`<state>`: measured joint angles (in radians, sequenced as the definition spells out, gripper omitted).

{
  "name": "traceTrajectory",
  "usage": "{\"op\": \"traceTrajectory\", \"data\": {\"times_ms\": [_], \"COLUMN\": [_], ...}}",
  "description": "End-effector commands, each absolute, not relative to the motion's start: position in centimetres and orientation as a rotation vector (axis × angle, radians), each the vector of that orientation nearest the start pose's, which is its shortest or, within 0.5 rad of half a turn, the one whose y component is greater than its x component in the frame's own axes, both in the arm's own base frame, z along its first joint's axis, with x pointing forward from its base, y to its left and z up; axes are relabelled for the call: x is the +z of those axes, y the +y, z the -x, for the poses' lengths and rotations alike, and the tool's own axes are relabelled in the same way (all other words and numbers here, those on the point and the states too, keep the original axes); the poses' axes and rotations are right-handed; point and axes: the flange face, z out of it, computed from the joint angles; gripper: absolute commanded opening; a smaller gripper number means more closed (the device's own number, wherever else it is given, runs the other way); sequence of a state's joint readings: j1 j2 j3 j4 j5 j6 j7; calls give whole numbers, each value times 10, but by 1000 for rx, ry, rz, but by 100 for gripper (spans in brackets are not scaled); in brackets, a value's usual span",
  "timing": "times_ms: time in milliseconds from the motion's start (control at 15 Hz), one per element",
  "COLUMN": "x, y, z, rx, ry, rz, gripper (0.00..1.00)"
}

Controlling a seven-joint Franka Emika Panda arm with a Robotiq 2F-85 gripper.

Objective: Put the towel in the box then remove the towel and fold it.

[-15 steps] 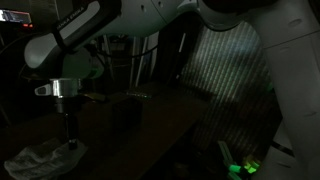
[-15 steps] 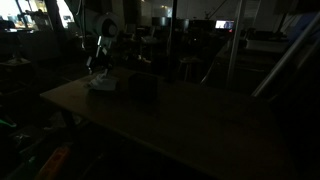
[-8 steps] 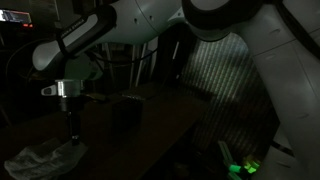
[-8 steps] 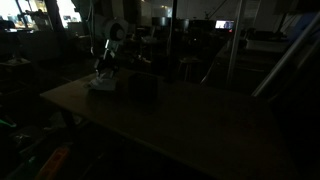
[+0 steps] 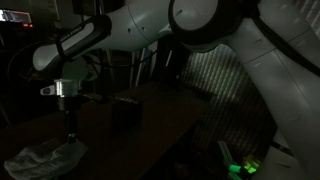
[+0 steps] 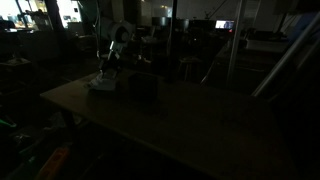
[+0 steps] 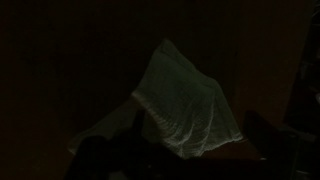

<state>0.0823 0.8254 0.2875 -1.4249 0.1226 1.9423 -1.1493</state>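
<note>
My open gripper shifts away from the box and lowers onto the towel's middle [image 5: 46, 160] next, as most cloth lies past the towel's edge by the box.
The scene is very dark. The pale, wrinkled towel [image 5: 42, 158] lies crumpled on the dark tabletop; it also shows as a pale patch [image 6: 102, 84] in an exterior view. My gripper [image 5: 71, 138] points down at a slant over the towel's edge nearest the box, a little way above the cloth. The small dark box [image 5: 127, 108] stands on the table beyond it, beside the towel [image 6: 143, 86]. In the wrist view the ribbed towel [image 7: 185, 105] fills the middle, with the dark jaws standing wide apart at the bottom and nothing gripped between them.
The dark table [image 6: 190, 125] stretches wide past the box. A striped panel [image 5: 225, 75] stands behind the table. A small green light [image 5: 245, 166] glows low near the arm's base. Poles and cluttered furniture [image 6: 232, 50] stand in the background.
The arm's upper links have shifted a little in the exterior views. The gripper has stayed open over the towel's edge, almost in the same spot. Towel and box have not moved.
</note>
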Motion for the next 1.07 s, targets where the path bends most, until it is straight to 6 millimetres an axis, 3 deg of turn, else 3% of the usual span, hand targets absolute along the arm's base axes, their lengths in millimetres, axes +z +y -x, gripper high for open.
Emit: {"op": "traceTrajectory", "data": {"times_ms": [0, 467, 733, 867, 933, 1000], "x": [195, 170, 166, 167, 167, 169], "y": [235, 255, 261, 264, 265, 266], "z": [-675, -680, -680, -678, -677, -676], "rx": [179, 182, 182, 185, 185, 184], "ry": [-1762, -1748, -1743, -1741, -1740, -1737], "rz": [2053, 2025, 2026, 2028, 2028, 2030], "gripper": [100, 100, 95, 83, 68, 61]}}
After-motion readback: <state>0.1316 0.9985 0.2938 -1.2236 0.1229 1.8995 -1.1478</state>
